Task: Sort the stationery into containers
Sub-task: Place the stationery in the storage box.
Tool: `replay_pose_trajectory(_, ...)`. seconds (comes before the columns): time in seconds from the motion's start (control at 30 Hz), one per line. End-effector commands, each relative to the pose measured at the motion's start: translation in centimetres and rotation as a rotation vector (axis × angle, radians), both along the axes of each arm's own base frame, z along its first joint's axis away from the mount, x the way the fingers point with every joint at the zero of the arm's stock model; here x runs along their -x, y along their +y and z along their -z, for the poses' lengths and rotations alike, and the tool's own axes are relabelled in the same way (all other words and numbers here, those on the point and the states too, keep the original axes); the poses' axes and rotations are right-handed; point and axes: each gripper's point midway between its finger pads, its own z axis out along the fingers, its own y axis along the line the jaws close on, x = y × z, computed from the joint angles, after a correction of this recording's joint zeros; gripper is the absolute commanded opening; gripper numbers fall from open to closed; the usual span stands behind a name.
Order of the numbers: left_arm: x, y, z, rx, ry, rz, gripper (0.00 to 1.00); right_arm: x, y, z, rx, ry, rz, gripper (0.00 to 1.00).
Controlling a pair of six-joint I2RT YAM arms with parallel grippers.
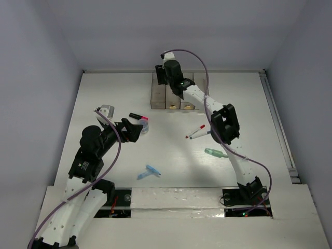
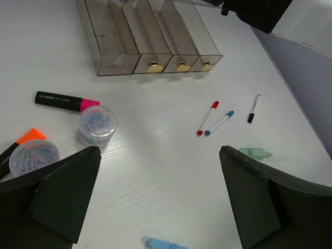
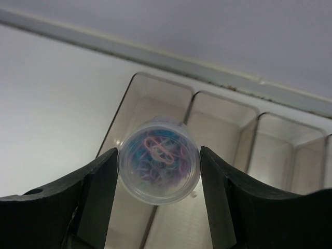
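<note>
The jar still needs to clear the divider between the bins, so my right gripper should next move right in the top view, toward the second bin, until it does, and then release the jar.
My right gripper [image 3: 158, 153] is shut on a round clear jar [image 3: 158, 162] of coloured paper clips, hanging over the wall between the two leftmost bins of the containers [image 3: 223, 111]. From above, the right gripper [image 1: 167, 72] hovers at the far end of the containers [image 1: 174, 97]. My left gripper [image 2: 158, 161] stands wide open above bare table, holding nothing. Ahead of it lie two more clip jars [image 2: 97, 124] [image 2: 34, 155], a pink-tipped marker [image 2: 66, 101], an orange-tipped marker [image 2: 21, 141], a red-capped pen [image 2: 208, 118] and a blue-capped pen [image 2: 219, 123].
A small black-capped pen [image 2: 253, 108] lies right of the two pens. A green piece [image 2: 255, 152] sits by my left gripper's right finger, and a light-blue piece [image 2: 166, 244] lies just below the jaws. The table's raised right edge [image 1: 280, 129] runs alongside.
</note>
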Motion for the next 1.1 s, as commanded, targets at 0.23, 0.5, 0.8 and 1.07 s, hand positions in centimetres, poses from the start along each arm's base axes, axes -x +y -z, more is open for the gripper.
replay_pose_trajectory(0.23, -0.1, -0.2, -0.7, 0.012, -0.026, 0.003, 0.99, -3.0, -5.4, -5.1, -0.084, -0.103, 0.116, 0.45)
replay_pose_trajectory(0.5, -0.2, -0.1, -0.5, 0.007, -0.018, 0.001, 0.97, -3.5, -5.3, -2.1, -0.064, -0.058, 0.102, 0.45)
replay_pose_trajectory(0.8, -1.3, 0.8, 0.7, -0.025, 0.044, -0.072, 0.98, -3.3, -5.0, -0.2, -0.069, -0.017, 0.094, 0.54)
replay_pose_trajectory(1.07, -2.7, 1.7, 1.6, -0.074, 0.111, -0.141, 0.99, -2.7, -4.4, -3.0, -0.106, -0.028, 0.053, 0.99)
